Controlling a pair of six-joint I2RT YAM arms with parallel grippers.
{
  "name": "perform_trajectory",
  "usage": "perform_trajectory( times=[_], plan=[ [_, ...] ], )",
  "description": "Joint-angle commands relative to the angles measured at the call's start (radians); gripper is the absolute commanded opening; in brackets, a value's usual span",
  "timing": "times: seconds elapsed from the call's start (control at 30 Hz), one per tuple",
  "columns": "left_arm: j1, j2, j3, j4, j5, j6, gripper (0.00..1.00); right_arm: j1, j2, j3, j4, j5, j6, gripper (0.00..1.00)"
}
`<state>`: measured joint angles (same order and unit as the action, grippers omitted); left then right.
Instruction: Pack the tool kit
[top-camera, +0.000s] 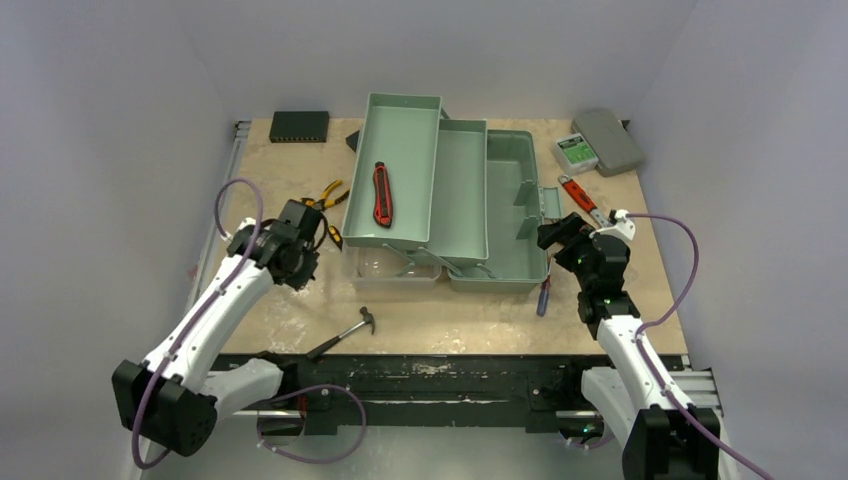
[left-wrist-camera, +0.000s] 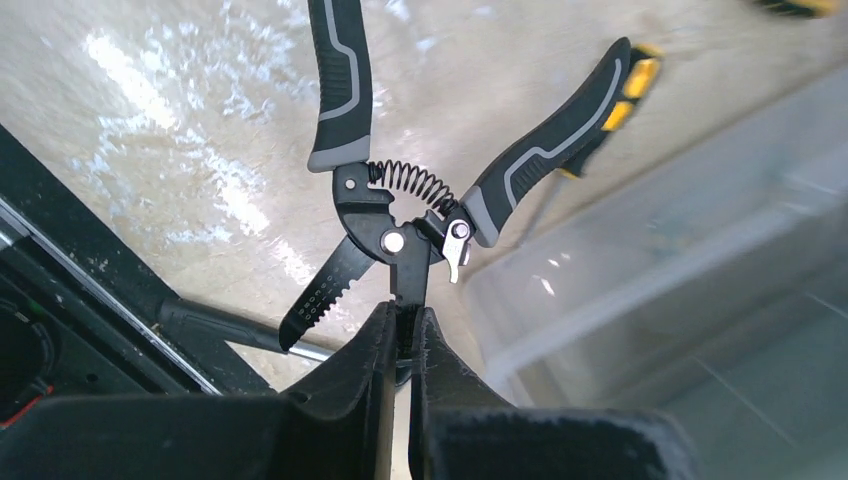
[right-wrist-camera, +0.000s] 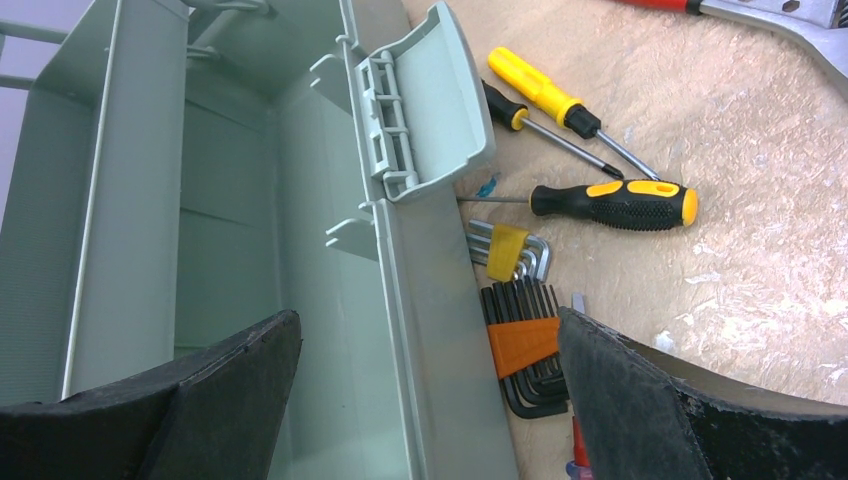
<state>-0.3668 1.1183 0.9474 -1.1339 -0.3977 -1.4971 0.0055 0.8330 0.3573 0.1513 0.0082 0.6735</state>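
Note:
I will raise my left gripper outward over the tray's side and let go of the spring pliers on the tray's bottom beside the red knife (top-camera: 382, 193), because that spot is empty.
The sage-green toolbox (top-camera: 500, 215) stands open at the table's centre with its trays (top-camera: 400, 150) folded out to the left. A red knife (top-camera: 382, 193) lies in the left tray. My left gripper (left-wrist-camera: 402, 312) is shut on one blade of grey-and-black spring pliers (left-wrist-camera: 400, 235) and holds them above the table, left of the toolbox (top-camera: 305, 232). My right gripper (right-wrist-camera: 428, 320) is open and empty, straddling the toolbox's right wall (right-wrist-camera: 440, 300); it also shows in the top view (top-camera: 555, 237). Screwdrivers (right-wrist-camera: 615, 203) and hex key sets (right-wrist-camera: 522, 345) lie beside that wall.
Yellow-handled pliers (top-camera: 330, 195) lie left of the trays. A hammer (top-camera: 345, 333) lies near the front edge. A red-handled tool (top-camera: 578, 193), a green-labelled box (top-camera: 576, 150) and a flat grey case (top-camera: 608, 141) sit at the back right. A black box (top-camera: 299, 125) sits at the back left.

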Motion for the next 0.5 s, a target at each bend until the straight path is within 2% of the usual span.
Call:
perform_trajectory(
  times=[0.0,0.07,0.17,0.27,0.3,0.33,0.47],
  plan=[
    [0.005,-0.101,0.179,-0.133,-0.124,0.098,0.00,-0.002,0.005,0.017,0.048,0.000,-0.002,0.99],
    [0.005,-0.128,0.257,-0.164,-0.155,0.147,0.00,-0.002,0.005,0.017,0.047,0.002,-0.002,0.99],
    [0.005,-0.160,0.346,-0.114,-0.134,0.262,0.00,-0.017,0.005,0.018,0.045,0.005,-0.004,0.99],
    [0.005,-0.200,0.372,0.068,-0.024,0.413,0.00,-0.020,0.004,0.019,0.045,0.006,-0.005,0.99],
    [0.004,-0.322,0.370,0.130,0.026,0.449,0.00,-0.020,0.005,0.018,0.045,0.006,-0.006,0.99],
    [0.003,-0.229,0.365,0.200,0.080,0.484,0.00,-0.020,0.006,0.020,0.045,0.006,-0.005,0.99],
    [-0.006,-0.162,0.378,0.389,0.292,0.585,0.00,-0.019,0.006,0.021,0.042,0.009,-0.006,0.99]
  ],
)
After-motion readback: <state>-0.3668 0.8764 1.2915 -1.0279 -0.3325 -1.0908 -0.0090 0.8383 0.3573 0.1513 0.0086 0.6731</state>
